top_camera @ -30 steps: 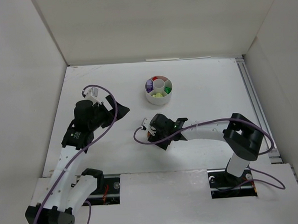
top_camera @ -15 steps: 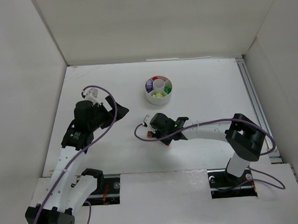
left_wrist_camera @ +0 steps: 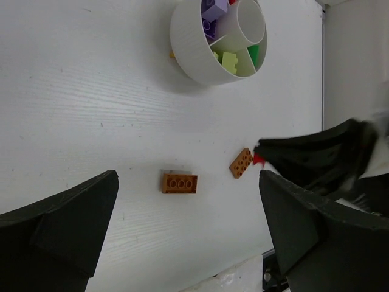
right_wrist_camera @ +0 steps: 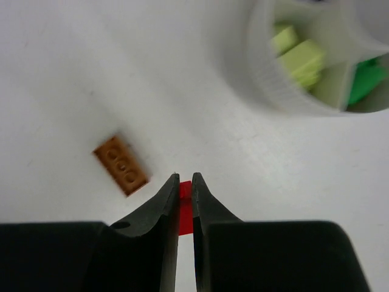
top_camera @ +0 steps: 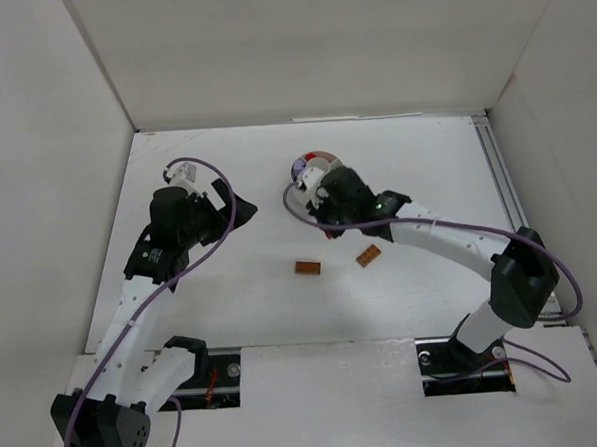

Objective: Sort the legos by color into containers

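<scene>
I should raise my right gripper outward over the dish next and bring the red lego down there, because red shows in the dish's far wedge (top_camera: 321,155) beside the purple legos.
The round white dish (left_wrist_camera: 191,45) holds purple, lime-yellow and green legos in its wedges; the right arm partly hides it in the top view (top_camera: 311,163). My right gripper (right_wrist_camera: 185,182) is shut on a small red lego (right_wrist_camera: 185,210) and held above the table just in front of the dish (right_wrist_camera: 285,91); it also shows in the top view (top_camera: 326,220). Two orange-brown legos lie on the table (top_camera: 308,267) (top_camera: 368,256), also seen in the left wrist view (left_wrist_camera: 179,183) (left_wrist_camera: 241,163). My left gripper (top_camera: 233,215) is open and empty, left of the dish.
White walls enclose the table on the left, back and right. A metal rail (top_camera: 508,212) runs along the right edge. The purple cables of both arms hang over the table.
My right gripper has risen from the table's middle and moved back towards the dish with the red lego. The two orange-brown legos beneath it are now uncovered. The left arm barely moved.
</scene>
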Robot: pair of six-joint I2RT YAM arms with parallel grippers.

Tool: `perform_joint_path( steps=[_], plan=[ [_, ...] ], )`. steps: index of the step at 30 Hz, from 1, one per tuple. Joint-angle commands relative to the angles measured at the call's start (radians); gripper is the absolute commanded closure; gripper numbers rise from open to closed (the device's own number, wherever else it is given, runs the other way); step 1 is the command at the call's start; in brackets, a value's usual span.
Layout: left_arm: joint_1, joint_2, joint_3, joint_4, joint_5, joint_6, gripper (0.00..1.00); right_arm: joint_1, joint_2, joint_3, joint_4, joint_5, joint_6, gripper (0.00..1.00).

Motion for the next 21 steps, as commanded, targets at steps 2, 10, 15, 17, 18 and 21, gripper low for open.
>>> perform_joint_path(
  steps=[2,10,15,17,18,21],
  plan=[
    [-0.008,0.085,0.083,0.067,-0.015,0.045,0.00,-0.146,0.017,0.204,0.055,-0.057,-0.078,0.94],
    [0.039,0.231,0.184,0.125,0.002,0.104,0.00,-0.293,0.319,0.616,0.035,-0.077,-0.109,0.94],
    [0.084,0.297,0.216,0.169,0.054,0.105,0.00,-0.327,0.491,0.845,0.000,-0.065,-0.109,0.94],
    [0.098,0.325,0.225,0.189,0.089,0.105,0.00,-0.339,0.555,0.882,0.000,-0.065,-0.109,0.94],
    [0.110,0.334,0.226,0.203,0.100,0.105,0.00,-0.348,0.571,0.896,0.000,-0.055,-0.109,0.94],
    [0.110,0.371,0.236,0.203,0.109,0.114,0.00,-0.348,0.597,0.896,0.038,-0.044,-0.109,0.94]
  ],
)
